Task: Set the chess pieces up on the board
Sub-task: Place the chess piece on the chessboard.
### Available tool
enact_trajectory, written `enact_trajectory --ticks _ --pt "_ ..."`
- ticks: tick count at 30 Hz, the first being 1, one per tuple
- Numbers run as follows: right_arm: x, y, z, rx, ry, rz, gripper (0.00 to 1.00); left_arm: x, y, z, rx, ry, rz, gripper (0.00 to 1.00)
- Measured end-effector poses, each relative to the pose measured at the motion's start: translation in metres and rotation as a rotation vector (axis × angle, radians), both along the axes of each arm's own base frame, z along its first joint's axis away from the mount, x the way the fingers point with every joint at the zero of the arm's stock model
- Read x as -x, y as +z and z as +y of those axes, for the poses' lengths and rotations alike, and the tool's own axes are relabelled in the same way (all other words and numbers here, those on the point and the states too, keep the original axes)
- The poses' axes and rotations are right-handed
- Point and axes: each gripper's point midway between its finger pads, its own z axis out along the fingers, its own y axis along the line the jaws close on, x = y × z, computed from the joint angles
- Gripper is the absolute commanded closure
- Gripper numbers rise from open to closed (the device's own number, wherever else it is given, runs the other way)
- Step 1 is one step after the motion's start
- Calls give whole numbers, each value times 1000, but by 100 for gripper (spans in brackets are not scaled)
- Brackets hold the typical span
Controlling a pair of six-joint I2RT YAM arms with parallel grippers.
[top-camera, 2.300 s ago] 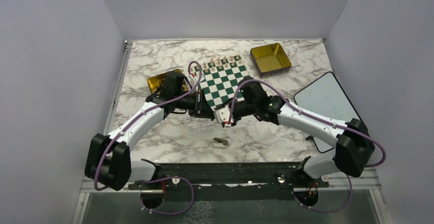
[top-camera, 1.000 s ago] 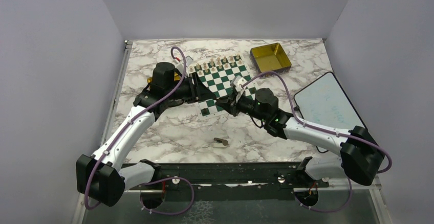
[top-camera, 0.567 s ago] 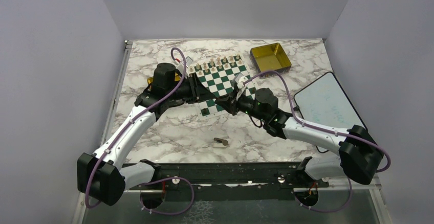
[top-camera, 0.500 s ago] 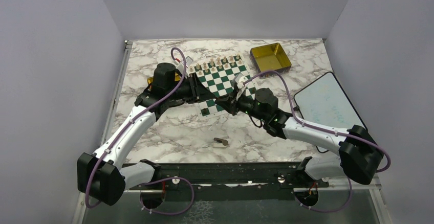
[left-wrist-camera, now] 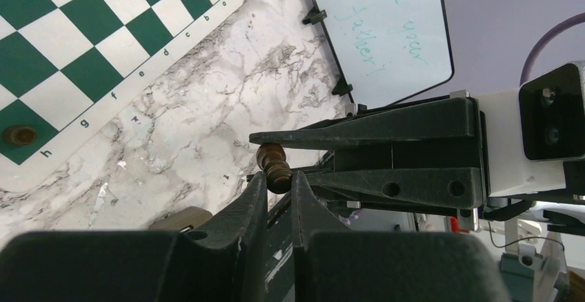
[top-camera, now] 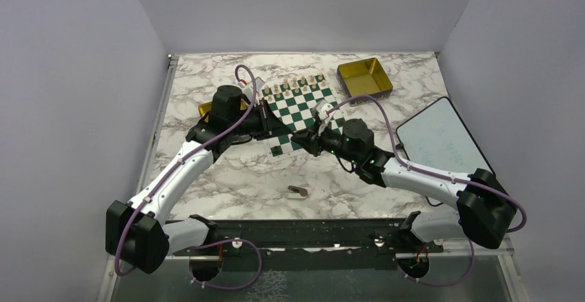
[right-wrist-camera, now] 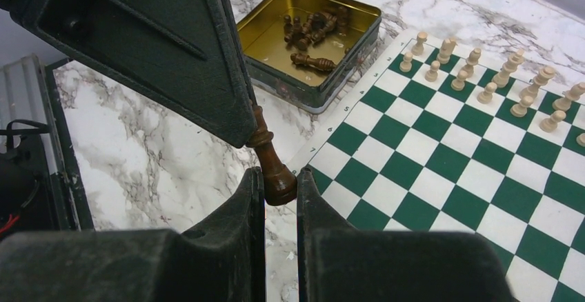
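Observation:
The green near-row square by the d (left-wrist-camera: 150, 31) is empty, so next my left gripper should turn its fingers down, lower the dark piece onto that square base-first and release it.
One dark brown chess piece (left-wrist-camera: 273, 164) is gripped from both ends above the marble, just off the board's near left corner. My left gripper (left-wrist-camera: 278, 178) is shut on one end of it. My right gripper (right-wrist-camera: 279, 176) is shut on its wide base (right-wrist-camera: 279, 181). In the top view the two grippers meet tip to tip, left (top-camera: 281, 132) and right (top-camera: 298, 139). The green and white board (top-camera: 303, 106) lies behind them. One dark piece (left-wrist-camera: 19, 134) stands on the board's near corner square. More dark pieces (right-wrist-camera: 310, 29) lie in a gold tin (right-wrist-camera: 314, 98).
Cream pieces (right-wrist-camera: 483, 67) fill the board's two far rows. A second gold tin (top-camera: 364, 78) stands at the back right. A black-framed whiteboard (top-camera: 438, 136) lies to the right. A small tan object (top-camera: 298, 192) rests on the marble near the arm bases.
My left gripper has closed onto the dark piece that my right gripper holds out. The left arm has shifted slightly to the right. The right arm has barely moved.

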Motion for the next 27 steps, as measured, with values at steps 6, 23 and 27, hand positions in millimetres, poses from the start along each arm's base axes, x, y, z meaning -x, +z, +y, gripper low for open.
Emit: enact_trajectory --ticks 6,23,27 --pt "4 -6 0 12 9 28 35 2 -9 -6 -43 -13 -15 93" --pt "33 -23 -89 97 -289 274 0 -33 -34 -28 -339 75 -171 93" --pt "42 -25 -115 124 -373 326 0 -54 -43 -38 -439 107 -221 93"
